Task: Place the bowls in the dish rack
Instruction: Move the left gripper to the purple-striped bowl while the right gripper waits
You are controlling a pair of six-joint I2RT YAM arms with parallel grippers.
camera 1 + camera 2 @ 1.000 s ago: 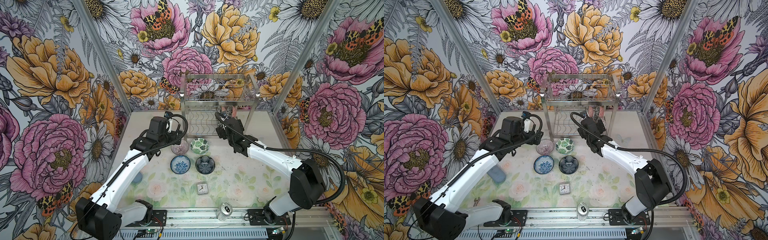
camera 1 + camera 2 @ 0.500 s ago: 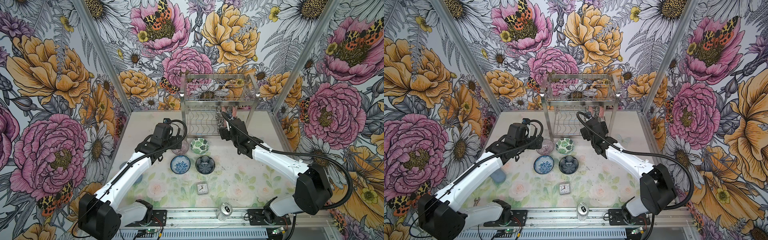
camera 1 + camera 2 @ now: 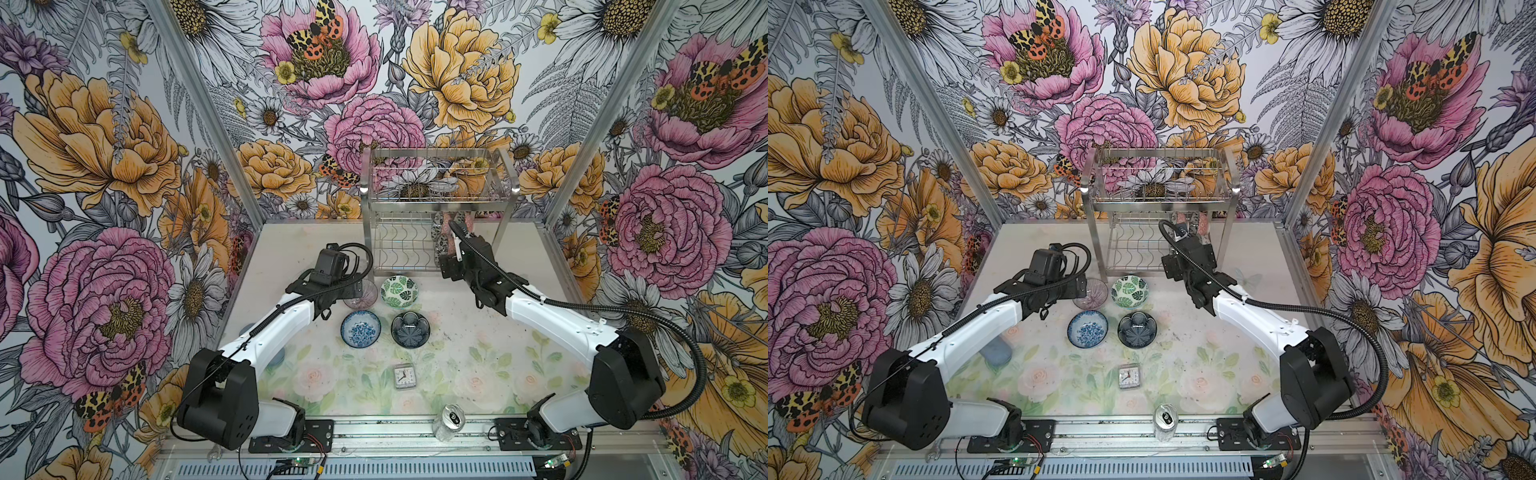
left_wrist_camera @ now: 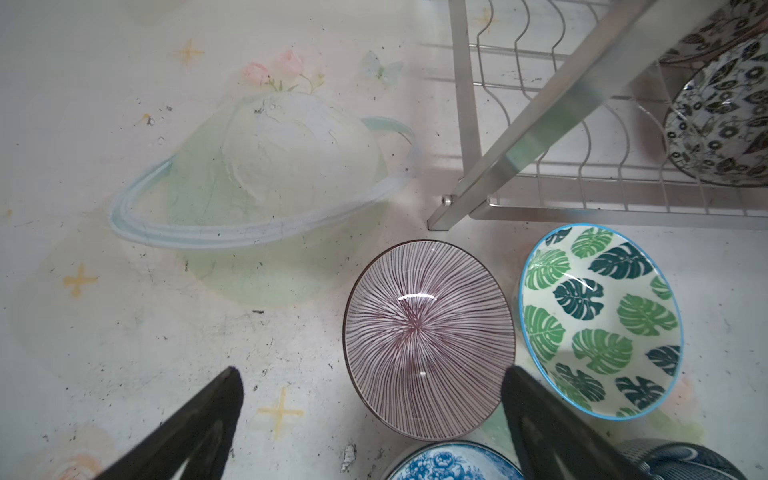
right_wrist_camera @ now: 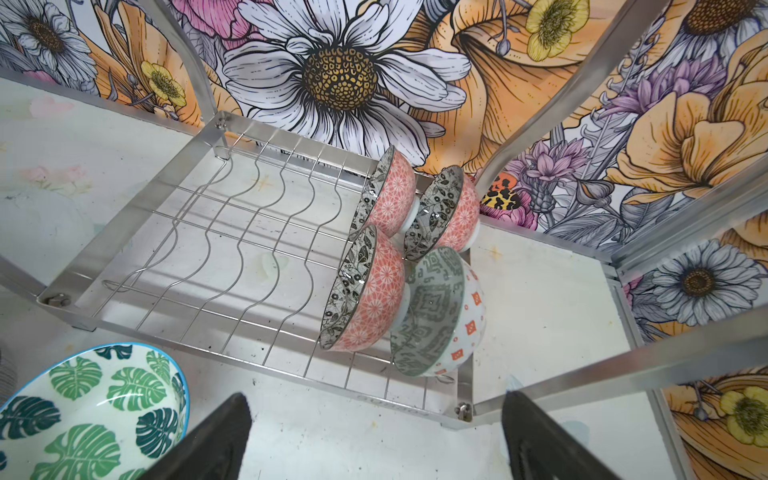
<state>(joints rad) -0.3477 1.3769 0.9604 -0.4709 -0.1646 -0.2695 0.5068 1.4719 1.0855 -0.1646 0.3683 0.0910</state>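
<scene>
The leaf bowl (image 4: 598, 320) crowds one side of the striped bowl, so my left gripper comes down onto the rim's opposite side (image 4: 350, 370), by the bare table, and closes next.
The dish rack (image 3: 436, 199) stands at the back, with several bowls (image 5: 370, 291) on edge at the end of its wavy-wire tier; its basket tier looks bare. On the table before it sit a pink striped bowl (image 4: 428, 336), a green leaf bowl (image 3: 400, 291), a blue floral bowl (image 3: 360, 328) and a dark blue bowl (image 3: 410, 329). My left gripper (image 4: 372, 386) hangs open over the striped bowl's edge, one finger above the gap to the leaf bowl (image 4: 598, 320). My right gripper (image 5: 374, 411) is open and holds nothing, in front of the wavy tier's front rail.
A small square clock (image 3: 404, 376) lies near the front middle and a silver can (image 3: 451, 422) stands at the front rail. A blue-grey object (image 3: 995, 353) lies under the left arm. The rack's shiny post (image 4: 536, 124) rises close to the striped bowl.
My left gripper has moved right and down towards the striped bowl. My right arm has shifted a little to the right in front of the rack. Both grippers stayed open.
</scene>
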